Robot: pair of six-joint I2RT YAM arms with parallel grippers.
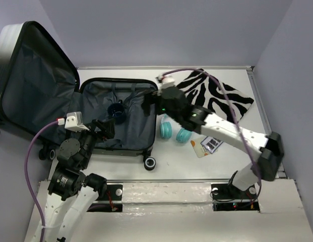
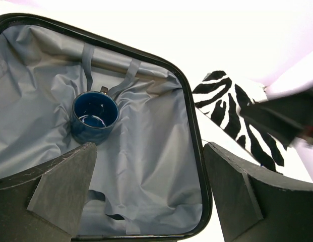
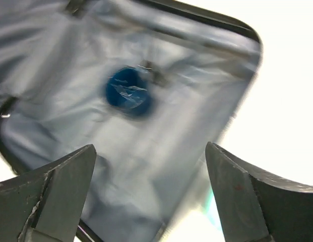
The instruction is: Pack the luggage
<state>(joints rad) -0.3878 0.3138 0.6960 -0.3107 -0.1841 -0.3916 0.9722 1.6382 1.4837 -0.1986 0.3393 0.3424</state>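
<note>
To the right in the top view and down onto the headphones' side by the card [image 1: 186, 133], I need to bring my right gripper, since they lie outside the luggage.
The luggage lies open on the table, its dark grey lined base [image 1: 132, 132] flat and its lid [image 1: 38, 80] propped up at the left. A dark blue mug [image 1: 116, 112] stands in the base, near the far side. My left gripper [image 1: 103, 128] is open and empty over the base's near left part; the left wrist view shows the mug [image 2: 94, 117] ahead and the black rim [image 2: 196, 151] between the fingers. My right gripper [image 1: 148, 103] is open and empty above the base's right edge; its blurred view shows the mug [image 3: 127, 92] below.
A zebra-striped pouch [image 1: 216, 93] lies at the back right and shows in the left wrist view [image 2: 232, 113]. Teal headphones [image 1: 174, 130] lie just right of the luggage. A card and small packet [image 1: 205, 145] lie beside them. A black wheel [image 1: 149, 162] sticks out in front.
</note>
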